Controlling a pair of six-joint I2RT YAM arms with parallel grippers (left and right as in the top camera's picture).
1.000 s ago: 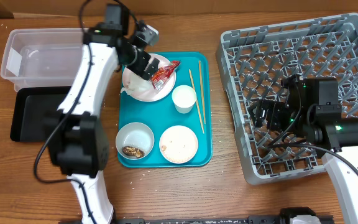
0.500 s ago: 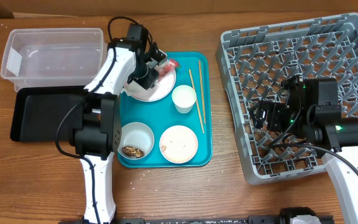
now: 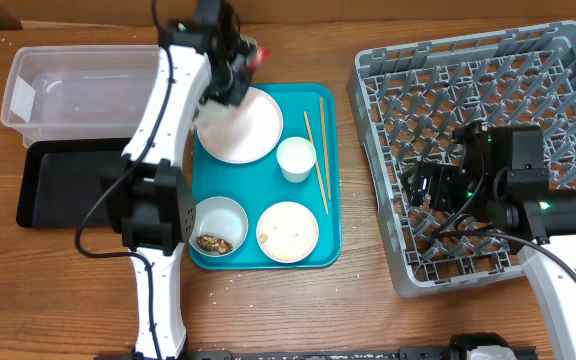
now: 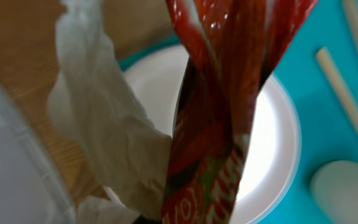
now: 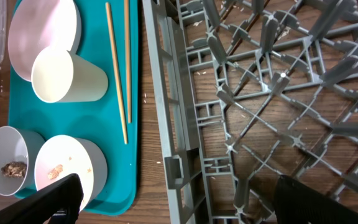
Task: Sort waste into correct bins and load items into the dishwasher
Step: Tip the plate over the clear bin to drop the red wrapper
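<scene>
My left gripper should next carry the wrapper and napkin away from the white plate (image 3: 240, 125), to the left in the overhead view, over the clear tub (image 3: 78, 90), because that bin is empty.
My left gripper (image 3: 240, 62) is shut on the red shiny wrapper (image 4: 222, 112) and the crumpled white napkin (image 4: 110, 137). Both hang from it above the back edge of the bare white plate (image 3: 240, 125), near the clear tub (image 3: 78, 90). The black tray (image 3: 63, 180) lies in front of the tub. On the teal tray (image 3: 328, 250) stand the cup (image 3: 296, 158), a bowl with a brown lump (image 3: 216, 227) and a bowl with crumbs (image 3: 287, 231). My right gripper (image 3: 433, 185) hovers open over the grey rack (image 3: 488, 90), with nothing between its fingers (image 5: 61, 193).
Two wooden chopsticks (image 3: 320, 150) lie on the teal tray right of the cup. The rack's near-left wall (image 5: 166, 124) stands between my right gripper and the teal tray. Small crumbs dot the wooden table (image 3: 268, 310).
My left gripper shut on the wrapper and napkin on the plate and lifted them up and back. The plate is now bare. The right arm has not moved.
</scene>
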